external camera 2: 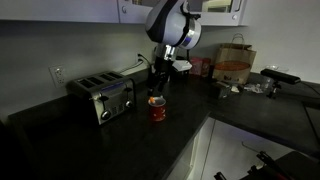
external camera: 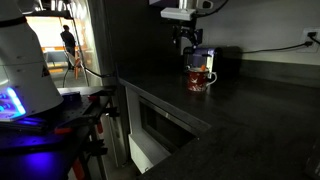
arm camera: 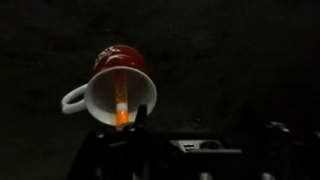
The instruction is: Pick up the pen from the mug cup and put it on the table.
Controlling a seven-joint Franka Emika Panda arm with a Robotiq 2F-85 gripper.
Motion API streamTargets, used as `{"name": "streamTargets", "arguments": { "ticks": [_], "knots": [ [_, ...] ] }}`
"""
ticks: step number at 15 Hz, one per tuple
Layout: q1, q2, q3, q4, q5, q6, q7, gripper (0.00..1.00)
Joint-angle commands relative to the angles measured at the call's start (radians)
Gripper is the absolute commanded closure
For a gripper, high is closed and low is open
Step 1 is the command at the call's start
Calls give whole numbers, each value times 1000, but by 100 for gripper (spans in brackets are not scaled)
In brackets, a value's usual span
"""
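Note:
My gripper shifts toward the mug's handle side and lowers around the pen's upper end [arm camera: 122, 116] next, because the pen leans outside the gap between my fingers.
The red-and-white mug cup [arm camera: 112, 62] stands upright on the dark table [arm camera: 230, 60], with its handle to the left in the wrist view. The orange-tan pen [arm camera: 121, 104] leans inside its white interior. The mug also shows in both exterior views [external camera: 198, 79] [external camera 2: 157, 109]. My gripper [arm camera: 207, 125] hangs just above the mug [external camera: 184, 46] [external camera 2: 156, 76]. Its fingers are spread apart and hold nothing. One finger sits at the mug's near rim, next to the pen; the other is well off to the right. It is dim, and the pen is hard to make out in the exterior views.
A toaster [external camera: 206, 55] stands just behind the mug. The toaster [external camera 2: 100, 97] sits against the wall with a cord and outlet. A brown basket-like container [external camera 2: 235, 66] and small items lie further along the counter. The table's front edge [external camera: 170, 108] drops off near the mug.

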Motion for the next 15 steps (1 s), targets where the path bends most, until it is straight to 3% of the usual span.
{"name": "streamTargets", "arguments": {
  "ticks": [1,4,5,6,8,11,15],
  "knots": [
    [-84,106,54,114,-46,-71,-12,0],
    [-128,177,86,177,-78,-65,-11,5],
    [-145,195,105,192,-72,-64,-28,11],
    [-147,207,113,198,-86,-46,-20,27],
    [-147,222,118,202,-118,-10,3,24],
    [-150,228,118,202,-153,19,21,38],
    [-169,239,125,208,-160,23,18,30]
  ]
}}
